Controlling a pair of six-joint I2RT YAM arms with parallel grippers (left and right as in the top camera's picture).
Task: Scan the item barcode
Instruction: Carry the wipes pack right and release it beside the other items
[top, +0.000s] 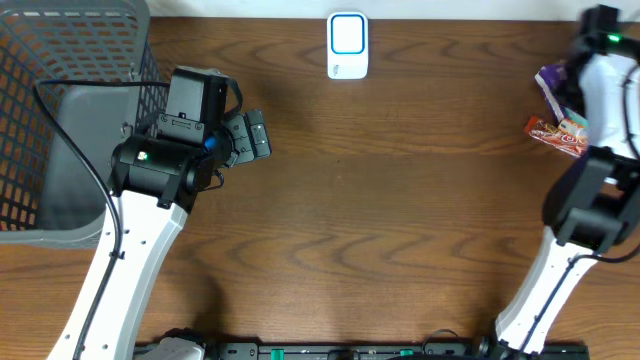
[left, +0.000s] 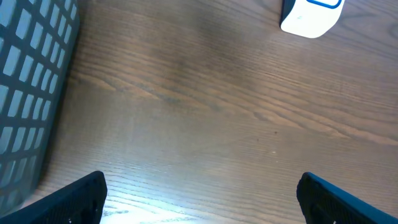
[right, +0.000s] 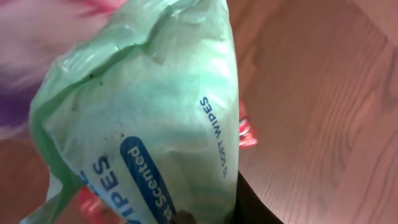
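The pack in my right gripper goes to the right in the wrist view next, past the red snack packet, for release on the bare wood there.
The item, a pale green pack of wipes (right: 143, 106) with blue lettering, fills the right wrist view. My right gripper (right: 205, 214) is shut on its lower end, one dark finger (right: 252, 202) showing beside it. In the overhead view the right arm (top: 605, 70) is at the far right edge and covers the pack. The white scanner with a blue outline (top: 347, 45) stands at the back centre and shows in the left wrist view as the scanner (left: 310, 15) at top right. My left gripper (top: 252, 135) hovers open over bare wood, nothing between its fingers (left: 74, 199).
A grey mesh basket (top: 60, 100) takes up the back left corner, its wall (left: 25, 93) close to my left gripper. A red snack packet (top: 558, 132) and a purple packet (top: 550, 85) lie beside the right arm. Brown wooden table (top: 380, 200).
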